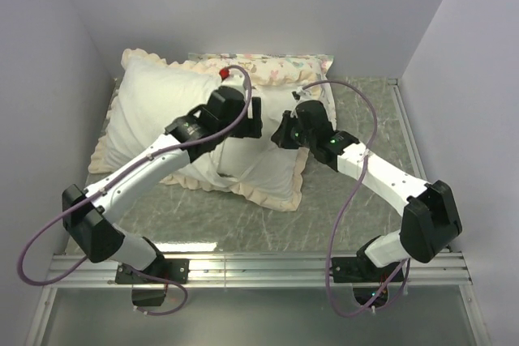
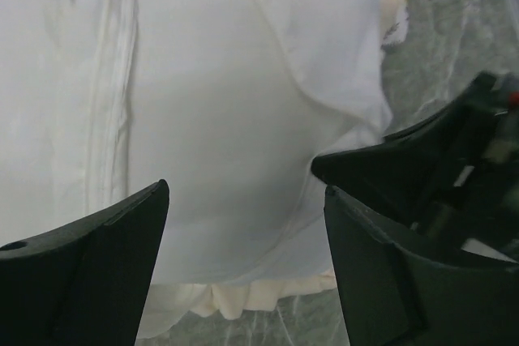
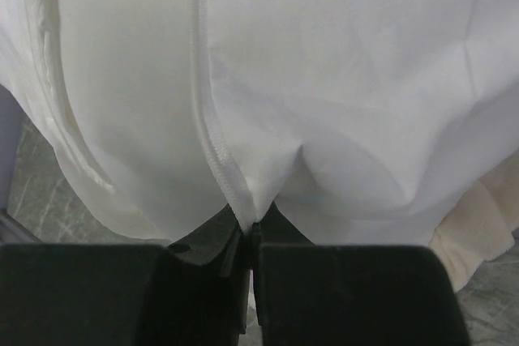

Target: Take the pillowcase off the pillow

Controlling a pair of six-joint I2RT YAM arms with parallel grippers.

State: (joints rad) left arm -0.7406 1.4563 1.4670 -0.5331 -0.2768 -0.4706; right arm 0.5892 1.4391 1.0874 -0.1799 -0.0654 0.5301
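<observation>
I will lower my left gripper next, toward my right gripper and onto the bulging white fabric [image 1: 258,150] [image 2: 237,158].
The pillowcase [image 1: 162,95] lies cream-white face up on the table, its ruffled frill [image 1: 268,196] around the edges. It bulges with the pillow inside. I cannot tell bare pillow from case cloth. My left gripper [image 1: 247,115] hangs open over the white bulge [image 2: 219,119], fingers apart [image 2: 245,200], holding nothing. My right gripper [image 1: 285,131] is at the case's right side. In the right wrist view it is shut [image 3: 251,228] on a fold of white pillowcase cloth beside a zipper seam [image 3: 207,119]. The right gripper also shows in the left wrist view [image 2: 422,168].
A smaller animal-and-tree print pillow [image 1: 276,66] lies at the back against the wall. The grey-green marbled tabletop [image 1: 357,192] shows right of and in front of the case. White walls close in on three sides. A metal rail [image 1: 259,265] runs along the near edge.
</observation>
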